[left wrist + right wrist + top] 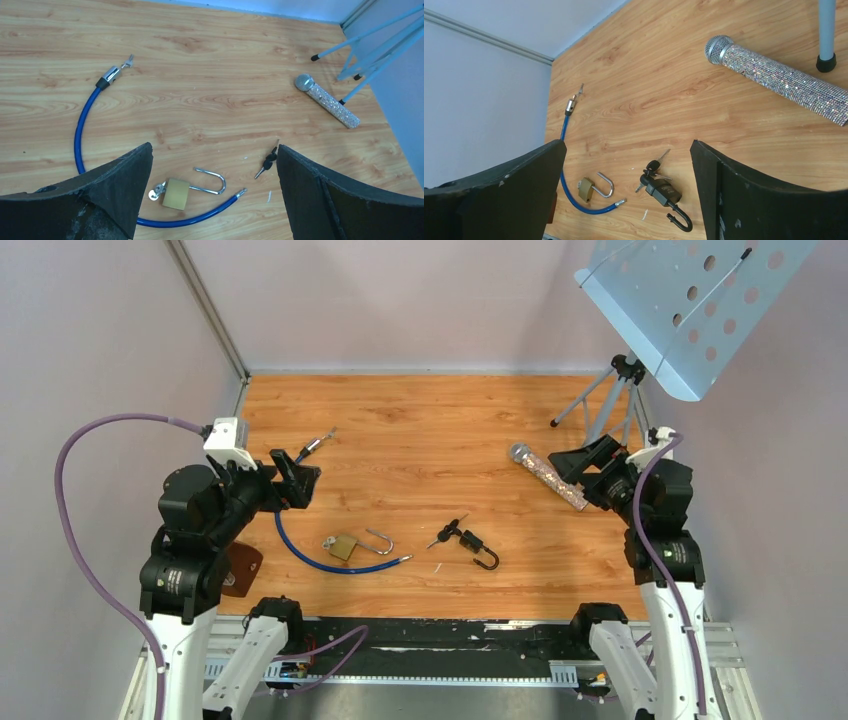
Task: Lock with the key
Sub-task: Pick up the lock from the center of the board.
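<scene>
I will next move my right gripper down and to the left in the top view onto the black padlock's body [471, 540] [664, 191], because it is bare between the keys and the shackle.
A brass padlock [342, 546] lies on the wooden table with its shackle swung open and a key in its base; it also shows in the left wrist view [176, 193] and the right wrist view [585, 189]. A black padlock [478, 548] with an open shackle lies to its right [664, 192], with a bunch of black-headed keys [447, 531] at its top end [267, 160] [654, 165]. My left gripper [295, 478] [214, 150] is open and empty, above and left of the brass padlock. My right gripper [590, 465] [628, 145] is open and empty at the right.
A blue cable [330, 568] [76, 140] [594, 212] curves around the brass padlock. A glittery microphone [548, 478] [327, 100] [774, 75] lies near the right gripper. A music stand [690, 300] stands at the back right. A brown object [243, 568] lies by the left arm.
</scene>
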